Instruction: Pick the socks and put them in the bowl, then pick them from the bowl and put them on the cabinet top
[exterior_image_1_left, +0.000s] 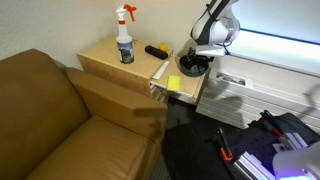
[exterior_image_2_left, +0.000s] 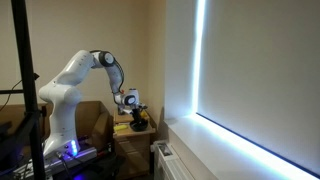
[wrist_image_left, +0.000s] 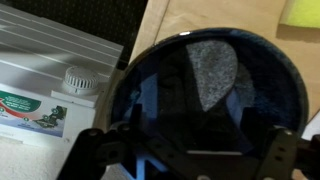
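The dark grey sock (wrist_image_left: 209, 93) lies lower than the bowl's rim, so the robot's gripper needs to go down open into the dark blue bowl (wrist_image_left: 150, 55) next, with its fingers on either side of the sock.
A dark blue bowl (exterior_image_1_left: 192, 68) stands on the wooden cabinet top (exterior_image_1_left: 105, 58) near its edge. In the wrist view the bowl (wrist_image_left: 150, 55) fills the frame, and a grey speckled patch that looks like sock fabric (wrist_image_left: 213, 70) lies inside it. My gripper (exterior_image_1_left: 198, 58) hangs just above the bowl. In the wrist view its two fingers stand wide apart at the bottom corners (wrist_image_left: 190, 152), with nothing clearly between them. A black object (exterior_image_1_left: 157, 51) lies on the cabinet top beside the bowl; I cannot tell whether it is a sock. The gripper also shows in an exterior view (exterior_image_2_left: 135, 112).
A spray bottle (exterior_image_1_left: 125, 40) stands at the back of the cabinet top. A yellow sponge (exterior_image_1_left: 174, 83) lies at the front edge, also in the wrist view (wrist_image_left: 300, 10). A white radiator with a knob (wrist_image_left: 78, 78) is beside the cabinet. A brown sofa (exterior_image_1_left: 60, 115) borders it.
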